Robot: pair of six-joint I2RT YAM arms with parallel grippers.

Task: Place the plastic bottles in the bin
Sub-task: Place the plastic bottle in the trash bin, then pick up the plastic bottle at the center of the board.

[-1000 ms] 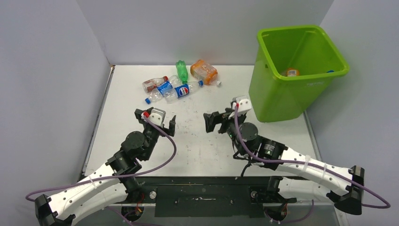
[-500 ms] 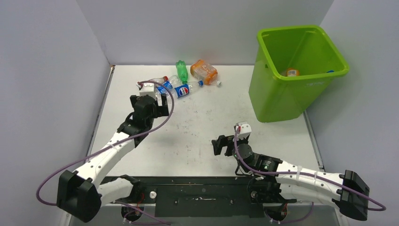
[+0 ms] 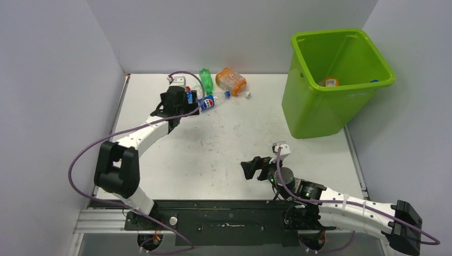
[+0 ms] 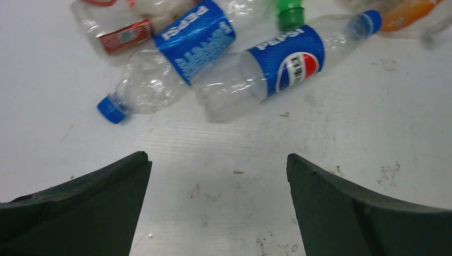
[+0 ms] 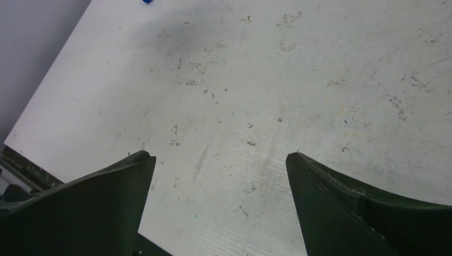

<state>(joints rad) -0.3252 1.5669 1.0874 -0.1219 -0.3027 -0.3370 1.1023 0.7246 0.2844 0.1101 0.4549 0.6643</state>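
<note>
The clear bottle with the round Pepsi logo lies at an angle to my fingers, so I will next turn my left gripper in line and lower it over the clear bottle's blue label [image 3: 208, 102] [image 4: 288, 64].
Several crushed plastic bottles lie in a cluster at the back of the table: a green one [image 3: 206, 80], an orange one [image 3: 231, 81] and a Pepsi one [image 3: 210, 101]. The left wrist view shows two Pepsi bottles [image 4: 277, 61] [image 4: 176, 58] and a red-labelled one [image 4: 120, 32] just ahead of my fingers. My left gripper [image 3: 177, 111] [image 4: 218, 160] hangs open over the near-left edge of the cluster, nothing between its fingers. My right gripper [image 3: 255, 168] [image 5: 220, 157] is open over bare table near the front. The lime-green bin [image 3: 314, 109] stands at the back right with an orange-labelled bottle [image 3: 331, 81] inside.
Grey walls close the table on the left, back and right. The left arm hides part of the bottle cluster in the top view. A black rail [image 3: 229, 216] runs along the near edge by the arm bases.
My left arm has stretched forward from mid-table to the bottle cluster. My right arm has drawn back from the middle toward the near edge. Both grippers stayed open.
</note>
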